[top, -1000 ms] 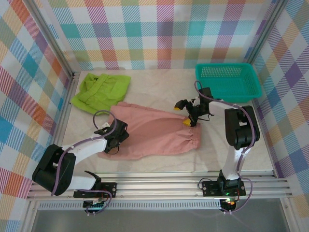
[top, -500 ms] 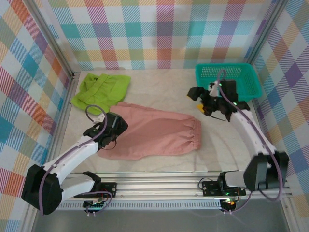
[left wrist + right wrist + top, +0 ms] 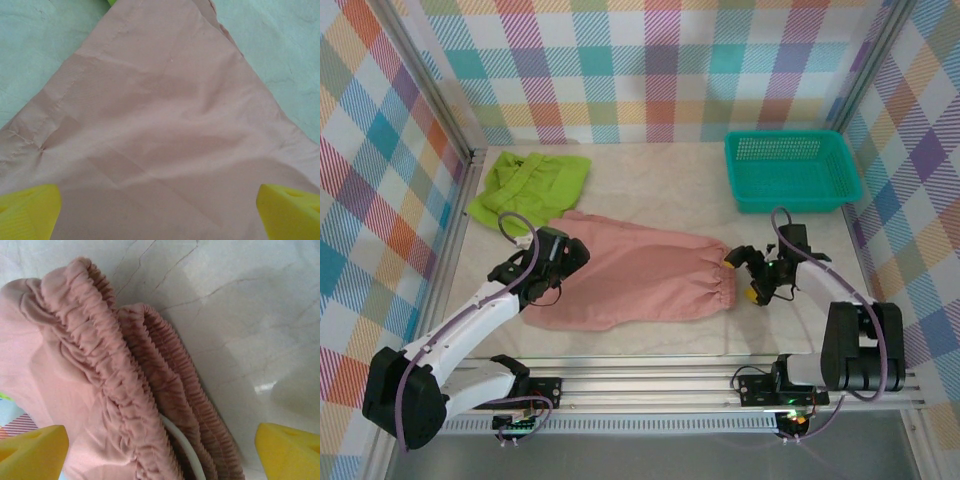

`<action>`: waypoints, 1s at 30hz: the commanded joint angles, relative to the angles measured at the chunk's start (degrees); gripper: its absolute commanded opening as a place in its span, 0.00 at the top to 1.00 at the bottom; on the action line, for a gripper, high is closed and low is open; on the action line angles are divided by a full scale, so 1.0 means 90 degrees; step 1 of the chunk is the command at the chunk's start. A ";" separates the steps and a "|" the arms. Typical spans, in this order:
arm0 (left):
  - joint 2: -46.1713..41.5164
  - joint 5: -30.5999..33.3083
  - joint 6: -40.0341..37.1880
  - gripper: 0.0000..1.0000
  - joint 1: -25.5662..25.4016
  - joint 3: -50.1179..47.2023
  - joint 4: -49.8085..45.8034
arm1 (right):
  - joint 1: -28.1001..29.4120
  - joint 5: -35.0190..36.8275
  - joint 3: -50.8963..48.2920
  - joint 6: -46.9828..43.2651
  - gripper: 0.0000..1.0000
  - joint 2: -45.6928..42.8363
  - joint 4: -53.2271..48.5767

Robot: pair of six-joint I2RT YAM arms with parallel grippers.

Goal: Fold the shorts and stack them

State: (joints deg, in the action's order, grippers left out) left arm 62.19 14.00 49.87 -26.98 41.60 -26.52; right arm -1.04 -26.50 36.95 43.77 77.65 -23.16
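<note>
Next, the right gripper moves down and over the pink shorts' gathered elastic waistband (image 3: pixel 727 280), because the open fingers still stand partly past the cloth above bare table.
The salmon pink shorts (image 3: pixel 640 275) lie spread flat mid-table, gathered waist (image 3: pixel 721 277) at the right end. The lime green shorts (image 3: pixel 530 185) lie crumpled at the back left. My left gripper (image 3: pixel 558 268) hovers over the pink shorts' left end; in the left wrist view it (image 3: pixel 160 220) is open, yellow fingertips (image 3: pixel 27 212) wide apart above smooth pink cloth (image 3: pixel 160 115). My right gripper (image 3: pixel 742 277) sits at the waist end, open. In the right wrist view the ruffled waistband (image 3: pixel 130 385) lies between its (image 3: pixel 160 455) spread fingertips (image 3: pixel 290 450), not pinched.
A teal mesh basket (image 3: pixel 790 170) stands at the back right. Metal frame posts and plaid walls close in the table on three sides. A bare table surface (image 3: pixel 650 185) lies between the green shorts and the basket.
My right arm swung from beside the basket down to the pink shorts' waistband. My left gripper rose over the shorts' left end.
</note>
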 commanded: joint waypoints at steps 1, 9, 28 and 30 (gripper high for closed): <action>-0.0005 -0.0052 0.0020 0.00 -0.0044 -0.0169 0.0086 | 0.0069 -0.0353 0.0024 -0.0072 0.05 0.0332 0.0385; 0.0028 -0.0078 0.0017 0.00 -0.0043 -0.0209 0.0086 | 0.0462 -0.0442 0.0214 0.0076 0.09 0.0657 0.0572; 0.0105 -0.0082 0.0064 0.00 -0.0043 -0.0316 0.0094 | 0.0864 -0.0462 0.0606 0.0036 0.22 0.1378 0.0715; 0.0101 -0.0071 0.0065 0.00 -0.0048 -0.0342 0.0093 | 0.0906 -0.0446 0.0645 0.0020 0.28 0.1426 0.0746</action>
State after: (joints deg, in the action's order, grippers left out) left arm 63.05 13.08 50.09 -26.98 39.51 -26.20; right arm 6.31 -30.26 41.76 44.47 89.14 -17.37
